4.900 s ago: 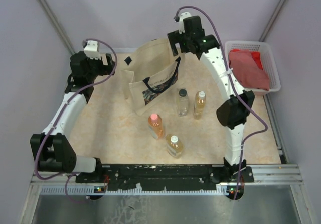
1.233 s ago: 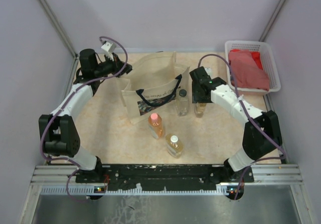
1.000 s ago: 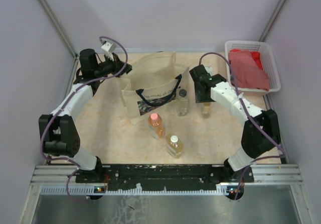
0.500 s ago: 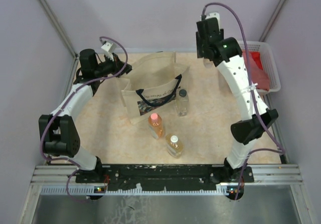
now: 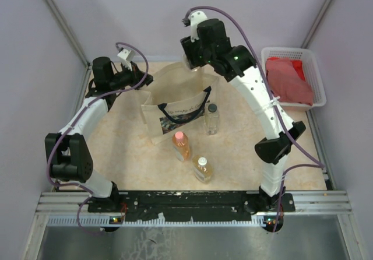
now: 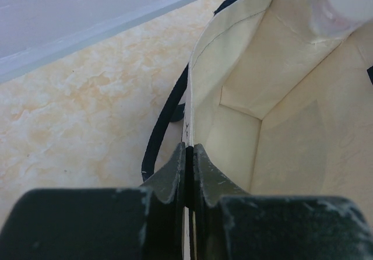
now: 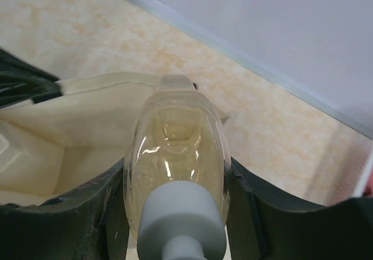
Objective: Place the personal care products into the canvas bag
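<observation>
The right gripper moves down into the bag's end nearest the basket next. The amber bottle already hangs above the bag's opening my left gripper holds open.
The beige canvas bag [image 5: 175,99] stands open mid-table with dark handles. My left gripper [image 5: 141,80] is shut on its left rim [image 6: 189,137], holding the mouth open. Raised over the bag's back edge, my right gripper [image 5: 194,59] is shut on a clear bottle of amber liquid with a white cap [image 7: 178,167], which hangs above the bag's opening [image 7: 58,149]. That bottle also shows blurred in the left wrist view [image 6: 341,3]. Three bottles stand on the table: a dark-capped one [image 5: 211,119], a pink-capped one [image 5: 180,145] and a white-capped one [image 5: 202,169].
A white plastic basket [image 5: 315,73] with red cloth sits at the back right. Walls close in on the table at the back and both sides. The bag's dark handles [image 6: 163,126] hang outside its front and back walls.
My right arm lifted the white-capped amber bottle from beside the dark-capped one, rose at the back right, then swung left over the bag's mouth. The left gripper moved to the rim and closed on it.
</observation>
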